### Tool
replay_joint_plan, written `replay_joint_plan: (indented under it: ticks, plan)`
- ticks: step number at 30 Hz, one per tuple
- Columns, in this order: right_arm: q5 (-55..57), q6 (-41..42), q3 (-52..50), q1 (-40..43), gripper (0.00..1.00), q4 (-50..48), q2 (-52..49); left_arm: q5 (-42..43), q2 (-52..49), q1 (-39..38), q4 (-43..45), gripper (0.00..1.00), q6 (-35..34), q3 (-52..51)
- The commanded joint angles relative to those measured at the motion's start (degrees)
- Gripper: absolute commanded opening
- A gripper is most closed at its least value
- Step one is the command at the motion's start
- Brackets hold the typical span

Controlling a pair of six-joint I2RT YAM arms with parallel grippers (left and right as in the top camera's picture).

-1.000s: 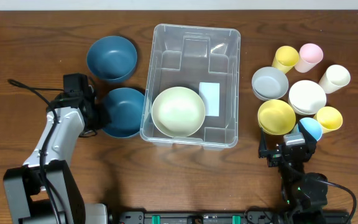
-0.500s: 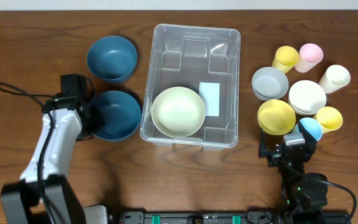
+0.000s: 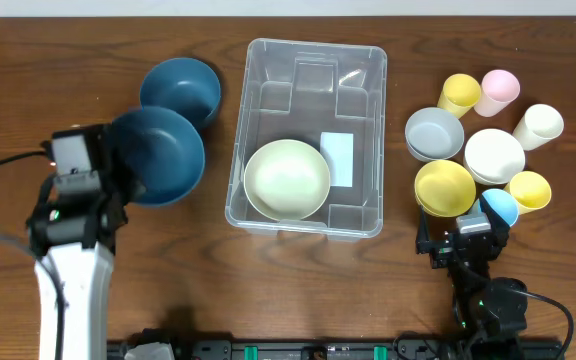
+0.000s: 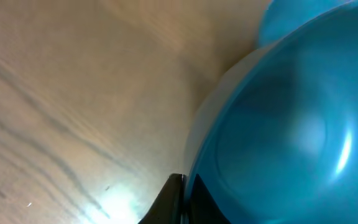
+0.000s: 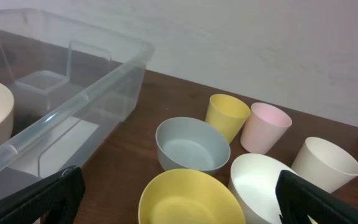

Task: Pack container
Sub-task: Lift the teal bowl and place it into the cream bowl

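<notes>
The dark blue bowl (image 3: 158, 155) goes over the container's side in my left gripper next, then comes down onto the pale green bowl (image 3: 286, 178).
The container (image 3: 308, 60) is a large clear bin at the table's middle, with a white label (image 3: 337, 158) and a pale green bowl (image 3: 286, 178) inside. My left gripper (image 3: 118, 170) is shut on the rim of a dark blue bowl (image 3: 158, 155) and holds it above the table, left of the container. In the left wrist view the bowl (image 4: 291, 124) fills the right side, its rim pinched between my fingers (image 4: 178, 202). My right gripper (image 3: 465, 245) stands open near the front edge with nothing in it. Its view shows the container's wall (image 5: 73, 106) on the left.
A second dark blue bowl (image 3: 180, 88) sits on the table behind the held one. Right of the container stand a grey bowl (image 3: 434, 133), a yellow bowl (image 3: 444, 187), a white bowl (image 3: 494, 155) and several cups: yellow (image 3: 459, 93), pink (image 3: 497, 90), cream (image 3: 538, 126).
My left gripper has lifted the blue bowl off the table and drawn it left, away from the container. The bowl now overlaps the other blue bowl from above. The right arm has not moved.
</notes>
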State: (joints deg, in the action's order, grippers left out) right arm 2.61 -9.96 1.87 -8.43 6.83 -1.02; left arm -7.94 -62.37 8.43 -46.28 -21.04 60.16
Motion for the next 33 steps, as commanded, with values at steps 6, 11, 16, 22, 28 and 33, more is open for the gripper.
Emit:
replay_joint_plan:
  ticks: [6,11,16,22,28,33]
  plan:
    - [0.59,-0.61,-0.17,-0.20,0.99,0.07,0.11,16.85,6.43,-2.40,-2.16,0.06,-1.22,7.69]
    - [0.59,-0.61,-0.17,-0.20,0.99,0.07,0.11,18.03,4.26,-9.99,-6.88,0.06,-1.86,12.20]
    - [0.59,-0.61,-0.17,-0.20,0.99,0.07,0.11,17.75,1.22,-18.16,-7.32,0.06,-3.13,12.83]
    - [0.59,-0.61,-0.17,-0.20,0.99,0.07,0.11,16.33,-7.17,-25.40,-9.49,0.06,-3.34,12.83]
    - [0.59,-0.61,-0.17,-0.20,0.99,0.07,0.11,14.56,-16.04,-29.44,-10.58,0.06,-3.30,12.83]
    - [0.59,-0.61,-0.17,-0.20,0.99,0.07,0.11,14.51,-19.23,-30.03,-9.55,0.31,-3.28,12.83]
